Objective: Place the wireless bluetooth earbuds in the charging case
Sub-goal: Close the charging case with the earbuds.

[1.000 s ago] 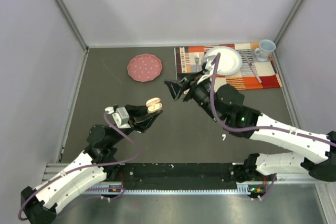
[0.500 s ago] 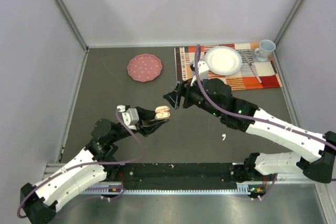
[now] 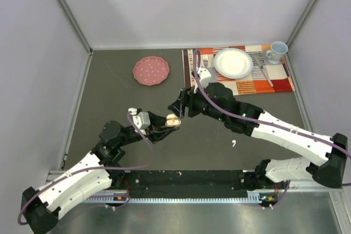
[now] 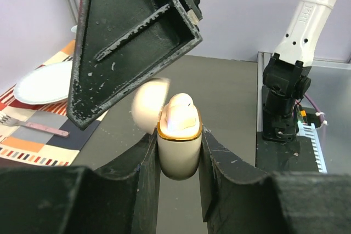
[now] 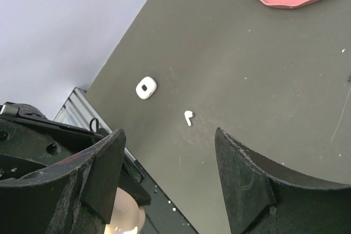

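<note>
I will next turn my left gripper and lower it toward the right in the top view to release the case, since bare tabletop lies below the gripper there.
My left gripper (image 3: 167, 123) is shut on the charging case (image 3: 173, 119), a cream case with a gold rim (image 4: 180, 141), held upright with its lid swung open. A pale lump rises above the rim; glare hides what it is. My right gripper (image 3: 180, 105) hovers just above and behind the case. It is open (image 5: 168, 135) with nothing between its fingers. One of its fingers (image 4: 131, 42) looms over the case in the left wrist view. One white earbud (image 3: 233, 143) lies on the table under the right arm. The right wrist view shows an earbud (image 5: 188, 117) on the dark table.
A small white rounded case (image 5: 146, 87) lies near the earbud in the right wrist view. A pink dotted plate (image 3: 151, 70) sits at the back. A striped placemat (image 3: 274, 83) at the back right carries a white plate (image 3: 233, 63), cutlery and a cup (image 3: 277, 51).
My left gripper carried the case to the right and nearer. The right gripper came down and left, close over the case.
</note>
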